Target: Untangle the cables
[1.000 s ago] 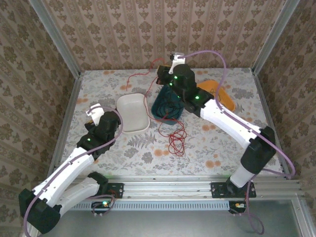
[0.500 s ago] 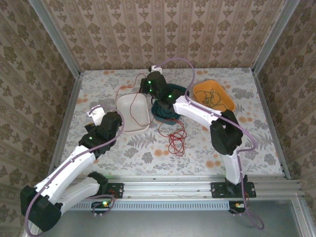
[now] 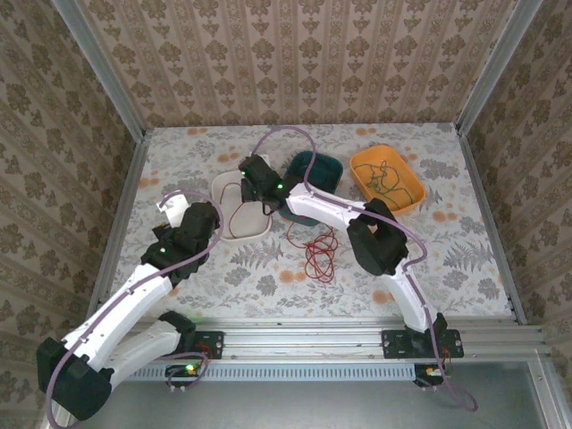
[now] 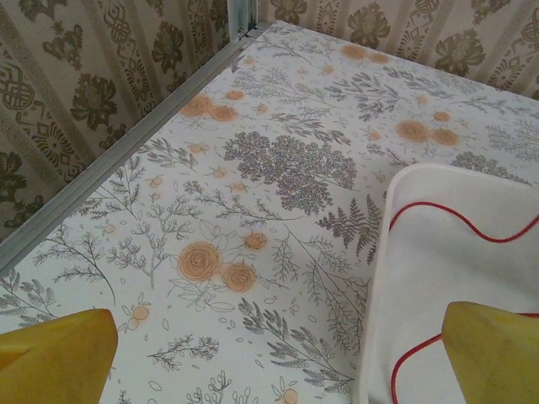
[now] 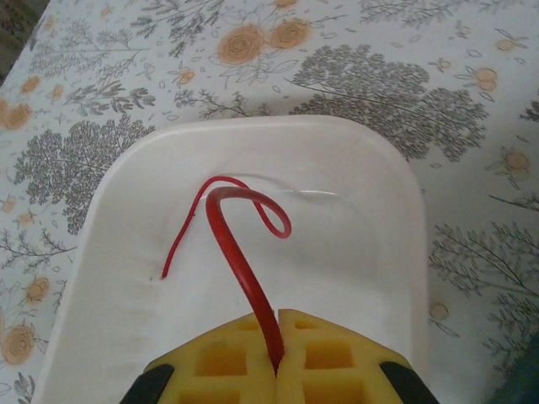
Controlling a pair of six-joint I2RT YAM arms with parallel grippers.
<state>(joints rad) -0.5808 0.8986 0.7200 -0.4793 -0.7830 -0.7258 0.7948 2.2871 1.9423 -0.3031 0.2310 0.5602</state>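
Observation:
My right gripper lowers the red cable onto the bottom of the white tray below it next and releases, since a piece of cable already lies in there.
My right gripper (image 5: 278, 337) is shut on a red cable (image 5: 240, 252), whose free end curls in a loop over the white tray (image 5: 354, 252). From above, the right gripper (image 3: 247, 181) hovers over the white tray (image 3: 255, 223), and the red cable (image 3: 320, 255) trails back to a loose tangle on the table. My left gripper (image 4: 278, 358) stands open just left of the white tray (image 4: 455, 278), nothing between its yellow fingertips (image 4: 59, 349). A strand of red cable (image 4: 472, 223) lies in the tray. The left gripper (image 3: 179, 207) sits near the tray's left rim.
A teal tray (image 3: 315, 164) stands right of the white one. Farther right, an orange tray (image 3: 407, 192) holds thin dark cables. The enclosure's metal edge (image 4: 126, 143) and patterned wall run along the left side.
My right arm has swung left from above the teal tray to over the white tray, carrying the red cable with it. The left arm has stayed put.

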